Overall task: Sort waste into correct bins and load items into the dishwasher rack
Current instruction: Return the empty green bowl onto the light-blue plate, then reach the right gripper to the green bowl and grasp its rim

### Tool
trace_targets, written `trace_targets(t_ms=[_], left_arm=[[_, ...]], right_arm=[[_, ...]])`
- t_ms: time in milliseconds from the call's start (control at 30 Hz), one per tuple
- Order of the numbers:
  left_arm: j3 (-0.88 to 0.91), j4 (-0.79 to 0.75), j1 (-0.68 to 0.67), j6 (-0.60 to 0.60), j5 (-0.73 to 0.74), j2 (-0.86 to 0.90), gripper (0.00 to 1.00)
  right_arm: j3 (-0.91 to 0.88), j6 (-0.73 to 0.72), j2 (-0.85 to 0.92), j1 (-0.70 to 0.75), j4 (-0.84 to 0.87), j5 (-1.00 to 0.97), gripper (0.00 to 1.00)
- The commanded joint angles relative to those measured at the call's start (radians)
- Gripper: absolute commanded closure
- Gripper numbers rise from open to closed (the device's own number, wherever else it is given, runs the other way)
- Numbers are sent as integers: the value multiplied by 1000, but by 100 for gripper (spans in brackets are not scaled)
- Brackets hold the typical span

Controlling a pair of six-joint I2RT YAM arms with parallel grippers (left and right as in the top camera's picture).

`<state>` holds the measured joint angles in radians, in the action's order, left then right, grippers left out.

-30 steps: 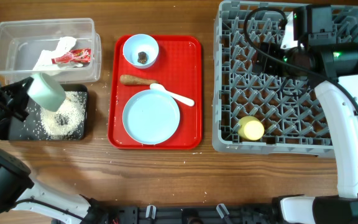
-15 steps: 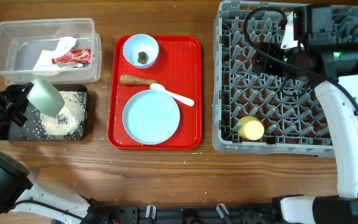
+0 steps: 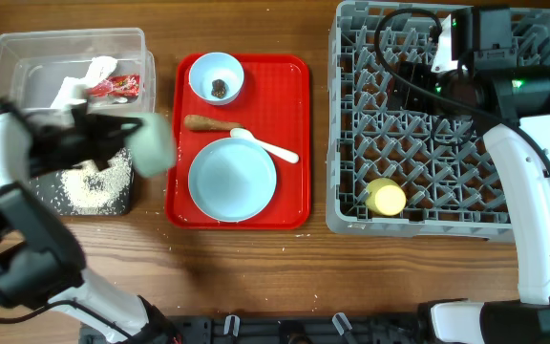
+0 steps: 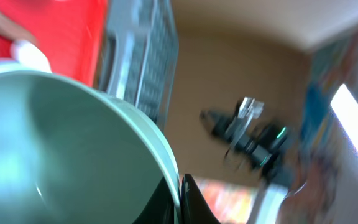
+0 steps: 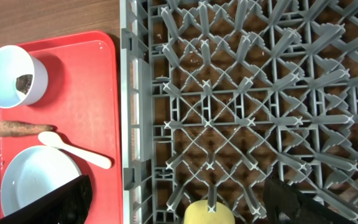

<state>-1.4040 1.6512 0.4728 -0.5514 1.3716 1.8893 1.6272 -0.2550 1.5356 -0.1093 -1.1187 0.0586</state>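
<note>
My left gripper is holding the bowl and will next swing to its right in the overhead view, over the empty pale blue plate [image 3: 232,180] below, then lower the bowl and let go.
My left gripper [image 3: 130,134] is shut on the rim of a small pale bowl [image 3: 154,144], held in the air between the black tray [image 3: 27,196] and the red tray; the overhead view is blurred there. In the left wrist view the fingers [image 4: 180,200] pinch the bowl's rim [image 4: 55,143]. White rice grains [image 3: 94,183] lie on the black tray. The clear tub [image 3: 27,57] holds the crumpled napkin [image 3: 82,79] and red wrapper [image 3: 115,87]. My right gripper [image 5: 178,183] is open and empty above the grey rack [image 3: 447,124], which holds the yellow cup [image 3: 386,198].
The red tray [image 3: 294,191] carries a second bowl [image 3: 217,76] with a dark lump [image 5: 24,82] in it, a brown stick [image 3: 208,122], a white spoon [image 3: 267,145] and the pale blue plate [image 3: 232,179]. Scattered rice lies around the black tray.
My left arm has swung to the right with the bowl, from over the black tray to the red tray's left edge. The right arm has not moved.
</note>
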Motion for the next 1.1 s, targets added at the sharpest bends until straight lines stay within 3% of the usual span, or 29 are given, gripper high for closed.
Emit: trace_targets(t_ms=[0,67,133,233,333,400,500,567,667,800,1067], left_arm=[[-2,-142,-217,129,-156,-27,96],[-2,-336,-347,481,-447,-32,96],[-2,-435,-447,682,-697,-52,96],[-2,-501,-616,845,-914,-95,96],[0,-507,-818,967,-1242,-82,96],[13,-523,-920,1030,-1350,-60,96],[49,-594,-1036,1035,-1387,-26,96],[50,-605,-1065,1035,-1426,-11,87],[50,-616,-1054,1033,-1452,-12,64],[13,-606,-992,1031,-1452,-17,44],[-226,-469,-774,1052,-1402,-183,35]], right_arm=[[-5,19,12,-3,3,2,11],[-5,19,12,-3,2,5,11],[-5,20,12,-3,-1,5,10],[-5,19,12,-3,13,30,10],[-5,19,12,-3,25,47,11],[-5,20,12,-3,25,47,10],[-5,19,12,-3,25,47,10],[-5,20,12,-3,26,48,10],[-5,20,12,-3,30,84,10],[-5,16,15,-26,67,132,11],[-5,-21,156,-238,158,208,12]])
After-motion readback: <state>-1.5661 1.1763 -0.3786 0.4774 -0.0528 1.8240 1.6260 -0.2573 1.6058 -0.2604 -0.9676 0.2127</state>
